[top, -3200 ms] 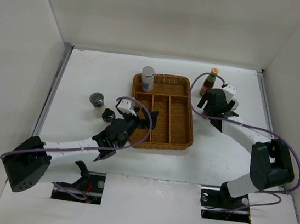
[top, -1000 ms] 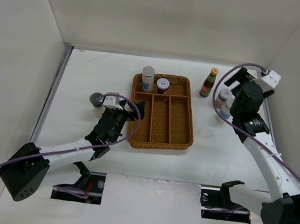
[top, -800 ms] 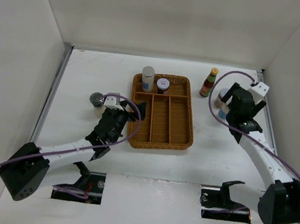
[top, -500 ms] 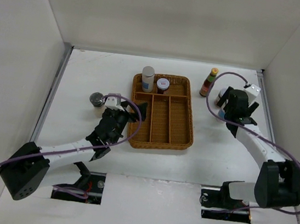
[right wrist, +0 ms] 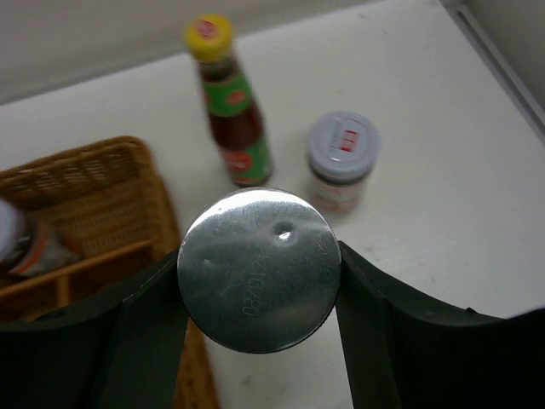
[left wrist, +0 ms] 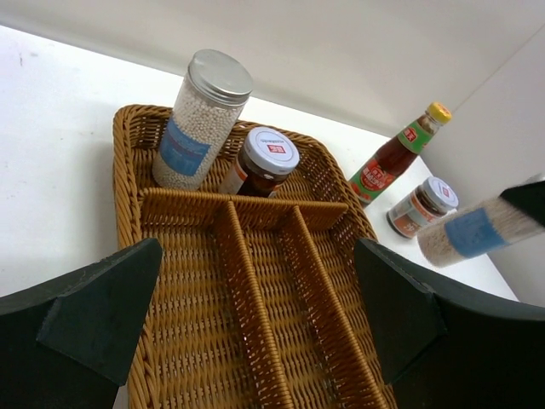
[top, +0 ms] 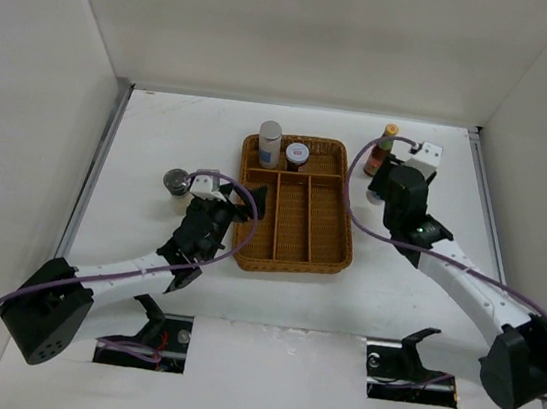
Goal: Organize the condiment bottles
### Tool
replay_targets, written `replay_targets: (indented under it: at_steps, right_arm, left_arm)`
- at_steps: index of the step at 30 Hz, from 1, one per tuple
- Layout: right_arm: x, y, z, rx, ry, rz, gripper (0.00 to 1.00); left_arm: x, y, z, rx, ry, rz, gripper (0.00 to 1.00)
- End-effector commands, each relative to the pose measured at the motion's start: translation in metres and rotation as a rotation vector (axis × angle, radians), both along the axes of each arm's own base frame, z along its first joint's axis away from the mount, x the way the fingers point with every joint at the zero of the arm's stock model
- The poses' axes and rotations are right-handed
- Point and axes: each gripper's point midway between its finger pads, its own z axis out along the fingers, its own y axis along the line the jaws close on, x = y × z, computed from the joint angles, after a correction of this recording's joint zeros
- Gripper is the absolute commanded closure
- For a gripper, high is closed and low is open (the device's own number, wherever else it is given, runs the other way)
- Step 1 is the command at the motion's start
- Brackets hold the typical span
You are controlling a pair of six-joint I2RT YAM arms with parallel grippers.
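Observation:
My right gripper should swing the shaker left in the top view over the tray's back section, then down into the empty space beside the short jar (top: pixel 297 154).
The wicker tray (top: pixel 342 236) holds a white blue-labelled shaker (top: pixel 269 144) and a short jar (top: pixel 297 154) in its back compartment; both show in the left wrist view, the shaker (left wrist: pixel 200 119) and the jar (left wrist: pixel 262 162). My left gripper (top: pixel 242 211) is open and empty at the tray's left edge. My right gripper (right wrist: pixel 258 281) is shut on a second shaker, its silver lid (right wrist: pixel 258 268) facing the camera, held above the table right of the tray. A red sauce bottle (right wrist: pixel 230 111) and a silver-lidded jar (right wrist: pixel 341 162) stand beyond it.
Another short jar (top: pixel 176 184) stands on the table left of my left arm. White walls close in the table on three sides. The tray's three long front compartments (left wrist: pixel 255 324) hold nothing.
My right arm has risen near the red bottle, carrying the shaker. The short jar came into the tray after the earliest frame; my left gripper drew back to the tray's edge.

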Motion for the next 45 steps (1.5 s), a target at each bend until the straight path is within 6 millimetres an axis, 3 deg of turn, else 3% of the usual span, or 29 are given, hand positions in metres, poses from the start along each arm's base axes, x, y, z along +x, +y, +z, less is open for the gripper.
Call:
replay_targets:
  at_steps: [1, 5, 9, 13, 17, 25, 28, 31, 36, 41, 45]
  right_arm:
    - [0.006, 0.041, 0.1, 0.06, -0.245, 0.083, 0.55]
    - [0.034, 0.095, 0.121, 0.081, -0.283, 0.228, 0.54]
    - [0.075, 0.134, 0.121, 0.076, -0.296, 0.308, 0.54]
    - [0.112, 0.161, 0.1, 0.043, -0.254, 0.342, 0.53]
    - [0.127, 0.174, 0.065, 0.022, -0.189, 0.357, 0.53]
    - [0.135, 0.175, 0.008, -0.022, -0.091, 0.34, 0.47]
    - [0.133, 0.173, -0.002, -0.026, -0.076, 0.333, 0.31]
    - [0.129, 0.169, 0.0, -0.012, -0.076, 0.326, 0.17]
    - [0.116, 0.153, 0.025, 0.032, -0.114, 0.309, 0.01]
    - [0.097, 0.139, 0.049, 0.068, -0.155, 0.308, 0.0]
    - [0.088, 0.133, 0.054, 0.11, -0.171, 0.316, 0.0]
  left_arm:
    - [0.004, 0.001, 0.013, -0.04, -0.032, 0.005, 0.0]
    - [0.006, 0.004, 0.015, -0.044, -0.037, 0.011, 0.0]
    - [0.007, 0.011, 0.017, -0.043, -0.038, 0.031, 0.04]
    - [0.008, 0.021, 0.02, -0.038, -0.031, 0.062, 0.05]
    - [0.012, 0.03, 0.019, -0.027, -0.016, 0.099, 0.04]
    - [0.012, 0.046, 0.023, 0.011, 0.037, 0.177, 0.02]
    - [0.01, 0.065, 0.025, 0.05, 0.081, 0.263, 0.01]
    - [0.007, 0.087, 0.024, 0.101, 0.133, 0.353, 0.0]
    - [0.006, 0.112, 0.009, 0.208, 0.246, 0.423, 0.0]
    - [0.005, 0.116, -0.019, 0.317, 0.365, 0.427, 0.0]
    - [-0.004, 0.127, -0.033, 0.314, 0.388, 0.481, 0.01]
